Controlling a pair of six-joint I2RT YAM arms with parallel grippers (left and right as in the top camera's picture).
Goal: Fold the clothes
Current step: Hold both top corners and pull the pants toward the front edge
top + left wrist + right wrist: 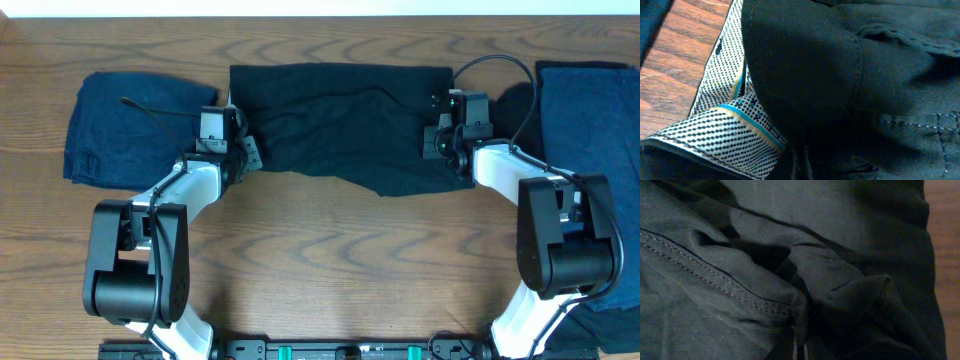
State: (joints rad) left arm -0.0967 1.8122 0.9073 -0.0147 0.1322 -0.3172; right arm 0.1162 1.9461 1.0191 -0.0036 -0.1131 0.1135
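Observation:
The garment's front edge lies bunched, so next my left gripper needs to lift the black cloth, pull it back over the bare wood and then let it go.
A black garment (345,125) lies spread across the middle of the table, its front edge bunched and uneven. My left gripper (245,152) is at its left edge, shut on the black cloth. In the left wrist view the jaws (801,165) pinch a fold of black fabric (840,75), beside a pale dotted inner hem (725,130) turned outward. At the garment's right edge my right gripper (437,143) is shut on the cloth as well. The right wrist view shows those jaws (799,347) pressed together on stitched black fabric (740,295).
A navy garment (130,130) lies folded at the left of the table. Another navy garment (590,150) lies along the right side, partly under the right arm. Bare wood (350,260) stretches in front of the black garment.

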